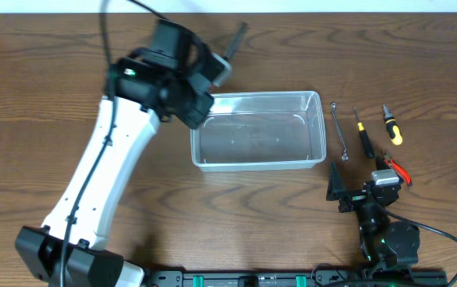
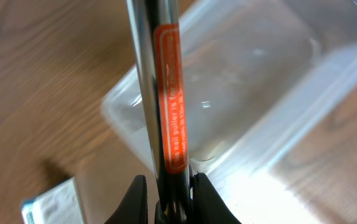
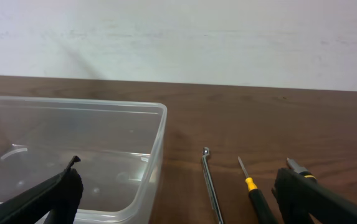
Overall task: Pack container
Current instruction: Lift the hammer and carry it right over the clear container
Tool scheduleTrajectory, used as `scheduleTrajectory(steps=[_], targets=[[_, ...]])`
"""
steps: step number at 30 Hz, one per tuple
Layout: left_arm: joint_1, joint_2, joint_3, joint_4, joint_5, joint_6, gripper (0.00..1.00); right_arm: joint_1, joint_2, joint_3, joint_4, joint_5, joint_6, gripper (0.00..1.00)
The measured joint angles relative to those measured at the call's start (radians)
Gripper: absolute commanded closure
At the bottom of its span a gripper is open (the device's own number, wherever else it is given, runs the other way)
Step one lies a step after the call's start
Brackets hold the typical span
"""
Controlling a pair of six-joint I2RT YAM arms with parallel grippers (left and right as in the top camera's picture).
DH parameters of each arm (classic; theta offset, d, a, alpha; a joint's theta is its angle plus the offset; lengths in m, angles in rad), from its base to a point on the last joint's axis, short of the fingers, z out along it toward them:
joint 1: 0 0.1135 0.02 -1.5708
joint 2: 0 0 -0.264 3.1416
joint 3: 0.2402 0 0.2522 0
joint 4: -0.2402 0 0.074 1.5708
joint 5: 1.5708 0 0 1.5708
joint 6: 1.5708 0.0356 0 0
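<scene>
My left gripper needs to lower the hammer [image 2: 156,81] back and to the right in the overhead view onto the container's bottom and release it, as the container is empty.
The clear plastic container [image 1: 258,164] stands empty at mid-table; it also shows in the left wrist view [image 2: 278,93] and the right wrist view [image 3: 103,109]. My left gripper [image 1: 212,70] is above the container's far-left corner, shut on a dark metal hammer with an orange label; its end sticks out behind the gripper [image 1: 237,36]. My right gripper [image 1: 362,180] is open and empty, low at the front right of the container [image 3: 178,205].
Right of the container lie a thin wrench [image 1: 340,127] [image 3: 210,180], a black-and-yellow screwdriver [image 1: 364,137] [image 3: 256,194], a stubby yellow screwdriver [image 1: 391,125] and red-handled pliers [image 1: 397,170]. A small blue-and-white box [image 2: 50,202] lies left of the container.
</scene>
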Motion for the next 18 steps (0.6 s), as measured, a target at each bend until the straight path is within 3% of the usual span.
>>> scheduleTrajectory(steps=[7, 18], targets=[[-0.116, 0.047, 0.0, 0.0, 0.005, 0.13, 0.94, 0.0, 0.0, 0.0, 0.0, 0.0, 0.0, 0.01], [-0.126, 0.26, 0.0, 0.003, 0.005, 0.207, 0.94, 0.0, 0.0, 0.0, 0.0, 0.0, 0.0, 0.01]])
